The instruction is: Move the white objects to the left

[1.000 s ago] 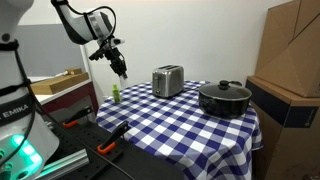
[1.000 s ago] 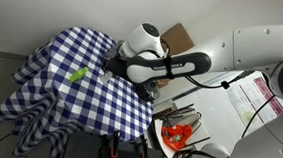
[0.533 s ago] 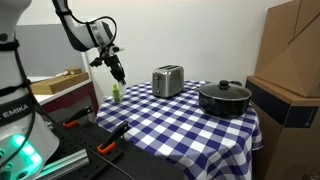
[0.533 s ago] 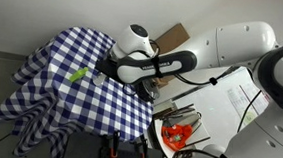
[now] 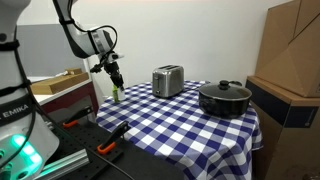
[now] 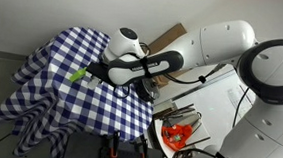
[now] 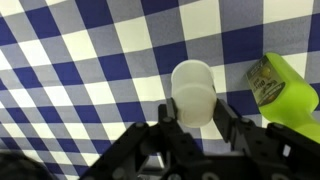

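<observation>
My gripper is about to turn and angle low over the checked cloth (image 7: 70, 60) beside the green item to release the cylinder, because that item lies near the end of one finger.
The white cylinder (image 7: 192, 90) sits between my gripper's (image 7: 198, 120) two black fingers, which press on both its sides. It hangs over the blue and white checked cloth (image 7: 70, 60). I cannot tell whether its base touches the cloth. A small green item (image 7: 283, 85) lies just to its right in the wrist view. In both exterior views my gripper (image 5: 119, 82) (image 6: 94, 74) is low over the table corner, right by the green item (image 5: 116, 96) (image 6: 79, 75). The cylinder itself is visible at the gripper there.
A silver toaster (image 5: 167, 80) stands at the back middle of the table. A black lidded pot (image 5: 224, 98) sits further along. Cardboard boxes (image 5: 292, 50) stand beside the table. The cloth's edge (image 5: 100, 112) drops off close to the gripper.
My gripper has moved down and toward the table corner, ending close beside the green item. The toaster and pot have not moved.
</observation>
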